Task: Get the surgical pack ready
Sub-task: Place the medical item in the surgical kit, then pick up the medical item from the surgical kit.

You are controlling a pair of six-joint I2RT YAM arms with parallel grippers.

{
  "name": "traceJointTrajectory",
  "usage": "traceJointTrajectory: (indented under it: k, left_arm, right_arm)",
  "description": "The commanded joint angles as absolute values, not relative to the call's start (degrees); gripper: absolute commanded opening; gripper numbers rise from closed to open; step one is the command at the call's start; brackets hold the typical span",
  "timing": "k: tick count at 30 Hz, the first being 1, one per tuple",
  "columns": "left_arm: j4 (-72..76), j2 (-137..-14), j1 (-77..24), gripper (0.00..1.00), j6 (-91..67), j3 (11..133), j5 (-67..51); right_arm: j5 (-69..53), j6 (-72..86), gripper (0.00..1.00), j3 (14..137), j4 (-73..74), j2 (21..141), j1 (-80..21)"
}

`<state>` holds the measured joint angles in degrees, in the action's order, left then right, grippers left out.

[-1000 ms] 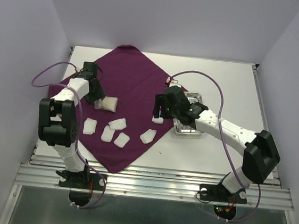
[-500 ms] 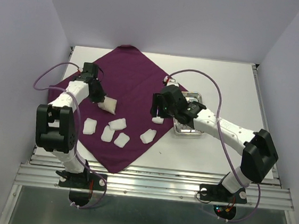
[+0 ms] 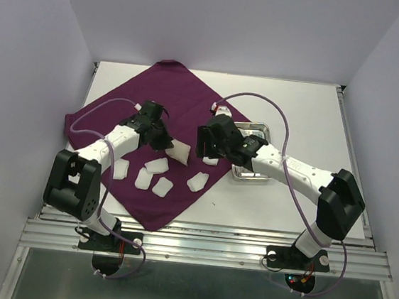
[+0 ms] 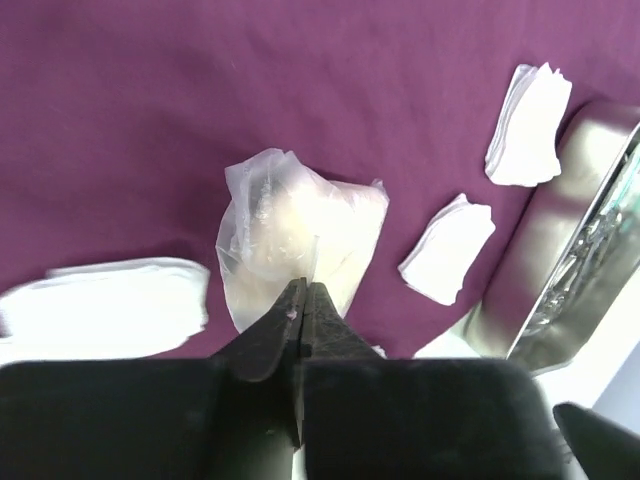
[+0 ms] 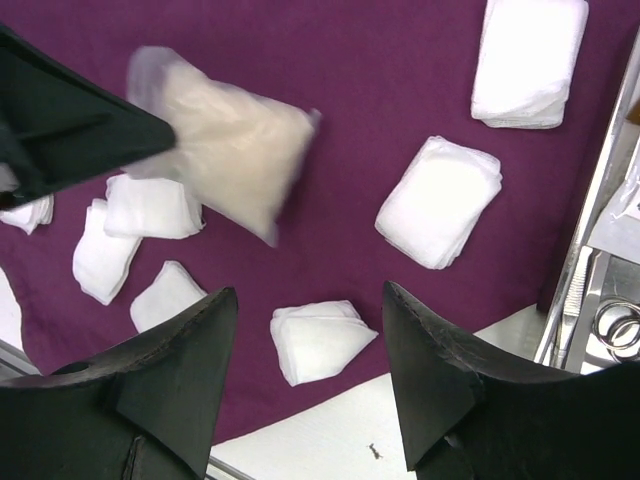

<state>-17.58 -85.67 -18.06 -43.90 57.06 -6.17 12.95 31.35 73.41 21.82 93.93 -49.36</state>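
Note:
The clear bag's loose edge (image 3: 186, 156) (image 5: 284, 184) is below my right gripper and to its left in the top view, so my right gripper will go across and down onto it next.
The dark purple cloth (image 3: 183, 98) lies spread as a diamond on the table. My left gripper (image 3: 163, 140) is shut on the plastic of a clear bag of white gauze (image 3: 179, 151), which hangs just above the cloth's middle; in the left wrist view the closed gripper (image 4: 303, 290) pinches the bag (image 4: 300, 225) at its near edge. My right gripper (image 5: 308, 292) stands open over a loose gauze pad (image 5: 320, 340) near the cloth's edge, holding nothing. Several more gauze pads (image 3: 157, 165) lie scattered on the cloth. The steel tray (image 3: 243, 172) sits beside the cloth, mostly under the right arm.
Thin metal instruments with ring handles (image 5: 615, 330) lie in the tray (image 5: 610, 250). Two gauze pads (image 4: 448, 248) lie between the bag and the tray (image 4: 560, 260). White tabletop (image 3: 297, 103) stretches behind and right of the cloth. Lilac walls enclose the table.
My left gripper has shut on the gauze bag and carried it right, from the cloth's left part to its middle. The right gripper has edged slightly left, still open.

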Motion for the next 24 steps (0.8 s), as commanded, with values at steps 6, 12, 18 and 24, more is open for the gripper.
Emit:
traceJointTrajectory:
  k: [6, 12, 18, 24]
  left_arm:
    - [-13.97, -87.37, -20.65, 0.39, -48.79, 56.86, -7.83]
    - [-21.43, -81.48, -16.28, 0.45, -44.74, 63.01, -3.26]
    - [-26.98, -74.8, -7.22, 0.43, -40.61, 66.27, -1.41]
    - [-29.35, -71.37, -2.37, 0.38, -37.88, 67.24, -1.14]
  right_arm:
    - [15.12, 31.55, 0.65, 78.22, 22.32, 96.59, -51.24]
    - [15.64, 30.15, 0.65, 81.9, 22.94, 101.95, -52.38]
    - [15.91, 29.0, 0.65, 88.23, 25.31, 109.5, -52.91]
    - [16.44, 28.21, 0.62, 93.77, 25.84, 117.32, -52.91]
